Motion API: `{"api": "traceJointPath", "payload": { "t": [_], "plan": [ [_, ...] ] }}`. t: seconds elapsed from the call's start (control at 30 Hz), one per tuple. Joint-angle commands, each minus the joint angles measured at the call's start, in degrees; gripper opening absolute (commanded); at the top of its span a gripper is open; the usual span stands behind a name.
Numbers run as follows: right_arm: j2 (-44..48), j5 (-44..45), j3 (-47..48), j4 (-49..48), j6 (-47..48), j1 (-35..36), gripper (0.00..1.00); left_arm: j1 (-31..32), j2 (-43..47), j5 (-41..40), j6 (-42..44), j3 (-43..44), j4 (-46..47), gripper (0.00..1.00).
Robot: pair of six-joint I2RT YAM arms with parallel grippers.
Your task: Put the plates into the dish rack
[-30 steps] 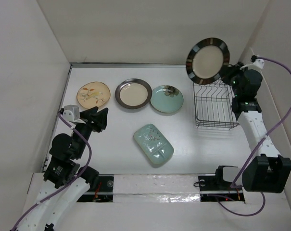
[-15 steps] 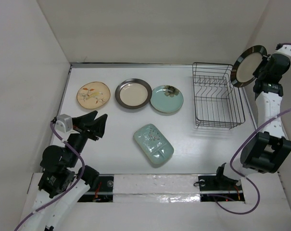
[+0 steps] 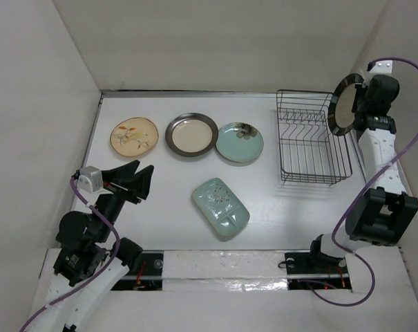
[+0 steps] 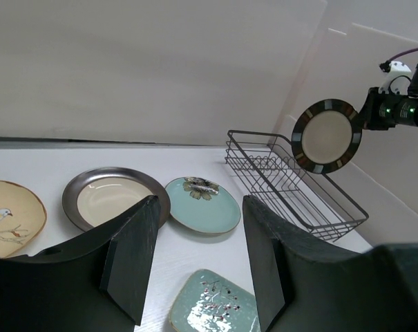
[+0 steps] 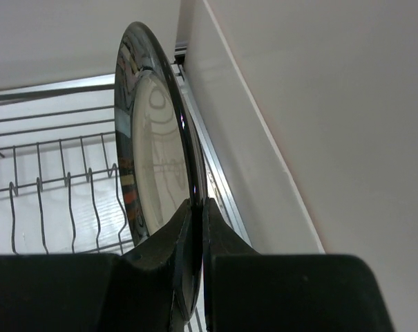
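The rack's dividers lie below the gripper, to its left in the top view, so next I should lower my right gripper away from the wall to release the plate.
My right gripper (image 3: 361,111) is shut on the rim of the cream plate with dark patterned rim (image 3: 343,107), holding it on edge in the air at the right side of the wire dish rack (image 3: 312,146). In the right wrist view the plate (image 5: 150,145) stands upright above the rack's dividers (image 5: 50,200). The tan leaf plate (image 3: 134,135), cream grey-rimmed plate (image 3: 191,134), teal floral plate (image 3: 240,142) and pale-green oblong plate (image 3: 220,207) lie on the table. My left gripper (image 3: 141,181) is open and empty, left of the oblong plate.
White walls enclose the table on the left, back and right; the right wall (image 5: 298,124) is close beside the held plate. The rack holds no plates.
The right gripper has swung the plate from above the rack's far left corner out to the right, then back a little toward the rack's right side, turning it more edge-on. The left arm drew back slightly.
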State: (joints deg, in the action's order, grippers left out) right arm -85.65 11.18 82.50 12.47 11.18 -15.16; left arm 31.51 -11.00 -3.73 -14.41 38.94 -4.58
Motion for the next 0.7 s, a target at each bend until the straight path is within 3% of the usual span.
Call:
{"api": "traceJointPath", "payload": {
  "t": [0.0,0.67],
  "plan": [
    [1.01,2.61,2.49,-10.36,2.53,0.83,0.00,0.40,0.46,-0.40,0.35,1.40,1.50,0.48],
    [-3.38,10.53,-7.35,-18.27,1.74,5.58,0.01,0.40,-0.07,-0.67,0.26,1.14,1.24,0.48]
  ]
}}
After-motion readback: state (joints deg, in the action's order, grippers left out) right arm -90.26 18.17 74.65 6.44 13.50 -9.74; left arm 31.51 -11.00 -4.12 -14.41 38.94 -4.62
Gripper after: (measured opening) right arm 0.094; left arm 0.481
